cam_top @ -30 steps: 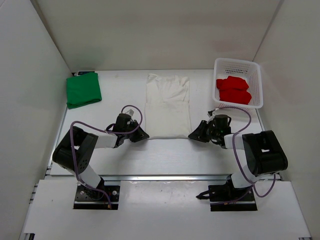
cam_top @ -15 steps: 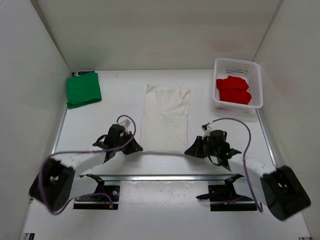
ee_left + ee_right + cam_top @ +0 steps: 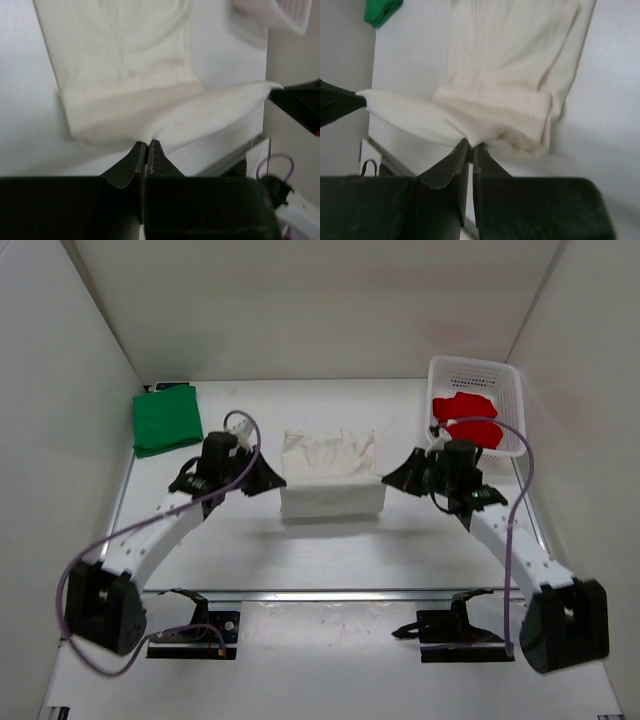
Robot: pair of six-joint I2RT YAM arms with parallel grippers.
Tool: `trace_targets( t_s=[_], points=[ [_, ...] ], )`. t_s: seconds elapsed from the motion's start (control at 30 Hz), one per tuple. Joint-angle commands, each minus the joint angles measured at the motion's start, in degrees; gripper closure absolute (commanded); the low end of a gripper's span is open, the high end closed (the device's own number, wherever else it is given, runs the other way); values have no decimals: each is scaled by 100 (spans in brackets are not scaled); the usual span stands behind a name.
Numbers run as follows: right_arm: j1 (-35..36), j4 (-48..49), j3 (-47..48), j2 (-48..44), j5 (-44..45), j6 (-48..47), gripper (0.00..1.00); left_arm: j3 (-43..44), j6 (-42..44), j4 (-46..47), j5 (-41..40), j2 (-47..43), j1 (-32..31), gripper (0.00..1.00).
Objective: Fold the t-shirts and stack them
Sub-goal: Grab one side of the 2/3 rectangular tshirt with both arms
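Observation:
The off-white t-shirt's far corner facing the green t-shirt is below and outward of my left gripper, so it moves outward and down over that corner next and releases.
The off-white t-shirt (image 3: 330, 475) lies mid-table, its near half lifted and carried back over the far half. My left gripper (image 3: 272, 480) is shut on the shirt's left near corner (image 3: 145, 137). My right gripper (image 3: 393, 480) is shut on the right near corner (image 3: 480, 136). The hem hangs stretched between the two grippers above the table. A folded bright green t-shirt (image 3: 167, 419) rests at the far left. The red t-shirt (image 3: 465, 418) lies bunched inside the white mesh basket (image 3: 478, 370) at the far right.
White walls close in the table on the left, back and right. A metal rail (image 3: 330, 593) runs along the near edge between the two arm bases. The basket's corner (image 3: 280, 12) shows in the left wrist view.
Both grippers closed on the off-white shirt's near corners at the table front, then lifted and carried them away from the bases. The shirt went from a long strip to a half-length fold.

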Motion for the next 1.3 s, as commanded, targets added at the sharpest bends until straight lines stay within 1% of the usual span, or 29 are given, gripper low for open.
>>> trace_targets(
  t_s=[0.0, 0.07, 0.1, 0.13, 0.2, 0.23, 0.3, 0.33, 0.37, 0.4, 0.43, 0.5, 0.53, 0.57, 0.6, 0.63, 0.67, 0.7, 0.73, 0.83, 0.87, 0.93, 1.0, 1.03, 1.07, 1.1, 1.17, 1.23, 1.27],
  points=[
    [-347, 378, 1199, 1446, -98, -769, 100, 1063, 132, 638, -551, 1510, 290, 100],
    [-409, 458, 2286, 2633, -204, -822, 100, 2027, 245, 630, -851, 2239, 334, 100],
    [-427, 371, 2892, 2952, -169, -856, 100, 2223, 307, 508, -965, 2714, 404, 100],
    [-436, 309, 3159, 3512, -256, -953, 100, 2686, 412, 437, -1228, 2884, 466, 100],
    [-506, 221, 4080, 4393, -389, -980, 100, 3277, 571, 375, -1475, 3577, 580, 100],
    [-523, 247, 4284, 4579, -345, -954, 100, 3384, 545, 383, -1485, 3850, 720, 100],
    [-638, 230, 5073, 5307, -327, -840, 100, 3604, 292, 646, -1231, 4193, 914, 100],
    [-690, 134, 5460, 5694, -379, -787, 100, 3675, 273, 812, -1152, 4361, 993, 98],
    [-682, -24, 5629, 5845, -380, -813, 100, 3719, 221, 962, -1151, 4441, 1037, 96],
    [-734, -130, 6066, 6195, -362, -830, 100, 3902, 220, 964, -1081, 4659, 1038, 94],
    [-735, -296, 6410, 6312, -371, -848, 100, 4017, 246, 955, -1081, 4896, 1055, 92],
    [-717, -508, 6815, 6724, -414, -866, 96, 4517, 281, 693, -967, 5178, 1082, 79],
    [-673, -465, 6983, 6787, -424, -883, 90, 4702, 255, 700, -862, 5301, 1091, 76],
    [-682, -534, 7037, 6787, -372, -883, 87, 4739, 229, 709, -748, 5320, 1169, 68],
    [-656, -492, 7124, 6753, -328, -875, 85, 4704, 185, 830, -668, 5285, 1248, 58],
    [-638, -491, 7116, 6648, -336, -866, 84, 4556, 124, 971, -633, 5137, 1258, 52],
    [-620, -404, 7047, 6568, -310, -831, 83, 4450, 89, 1199, -633, 4936, 1292, 42],
    [-585, -421, 6985, 6428, -231, -891, 81, 4266, 132, 1305, -746, 4733, 1336, 34],
    [-576, -490, 6976, 6305, -161, -953, 79, 4108, 167, 1315, -877, 4636, 1345, 33],
    [-445, -536, 6662, 5788, -46, -1103, 72, 3502, 307, 1569, -897, 4450, 1425, 31],
    [-392, -492, 6372, 5550, -2, -1146, 63, 3291, 360, 1640, -844, 4468, 1407, 31],
    [-296, -221, 5923, 5155, 68, -1130, 53, 2983, 439, 1911, -406, 4520, 1302, 29],
    [-173, 244, 4960, 4532, 25, -955, 52, 2648, 527, 2009, -98, 4652, 1171, 26],
    [-111, 613, 4711, 4372, 24, -893, 52, 2621, 658, 2227, 8, 4661, 1091, 24],
    [-50, 738, 4169, 4031, 16, -761, 51, 2551, 720, 2247, 122, 4765, 1021, 21],
    [-5, 1131, 3711, 3888, -2, -612, 52, 2611, 773, 2221, 149, 4888, 942, 21],
    [118, 1433, 3259, 3511, -45, -541, 51, 2813, 1010, 1819, 194, 5117, 827, 24],
    [214, 1556, 2925, 3290, -81, -497, 53, 2823, 1064, 1702, 80, 5328, 705, 26],
    [249, 1713, 2620, 3133, -72, -462, 53, 2797, 1072, 1780, 36, 5364, 643, 30]
  ],
)
